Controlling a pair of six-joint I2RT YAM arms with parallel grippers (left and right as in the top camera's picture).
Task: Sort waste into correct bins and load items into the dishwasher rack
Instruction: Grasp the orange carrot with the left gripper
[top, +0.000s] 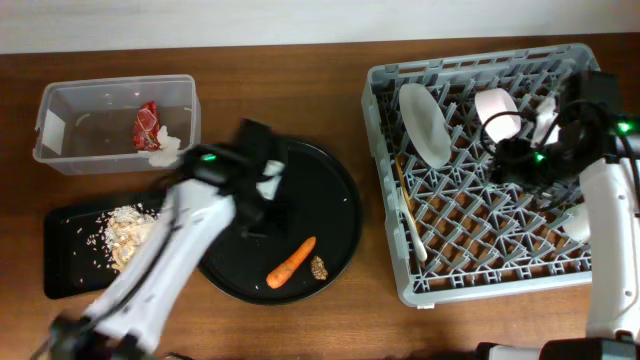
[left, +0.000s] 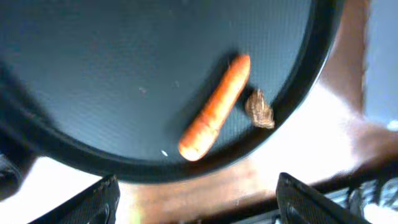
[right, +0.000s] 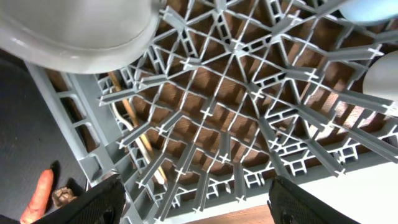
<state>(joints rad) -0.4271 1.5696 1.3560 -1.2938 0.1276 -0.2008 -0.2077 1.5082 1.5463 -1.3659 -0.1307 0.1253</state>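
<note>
Next, my left gripper goes down to the right in the overhead view onto the carrot (top: 291, 263) (left: 216, 109) near its thick end, since the carrot lies below the open gripper on that side.
An orange carrot (top: 292, 262) and a small brown lump (top: 319, 267) lie on the round black tray (top: 335, 190). Both also show in the left wrist view, the carrot (left: 214, 109) beside the lump (left: 260, 110). My left gripper (top: 265, 213) hovers over this tray, open and empty (left: 196, 205). The clear tub (top: 60, 150) holds the red wrapper (top: 147, 125) and white tissue (top: 166, 148). Rice scraps (top: 128, 232) lie on the flat black tray (top: 70, 270). The grey rack (top: 390, 110) holds the plate (top: 425, 122), pink bowl (top: 497, 110) and chopsticks (top: 409, 215). My right gripper (top: 515, 160) is open above the rack (right: 196, 202).
In the right wrist view the rack lattice (right: 236, 93) fills the frame, with the plate (right: 81, 25) at the top left and the chopsticks (right: 134, 118) lying in it. A white rounded item (top: 577, 222) sits at the rack's right side. The wooden table (top: 300, 90) surrounds everything.
</note>
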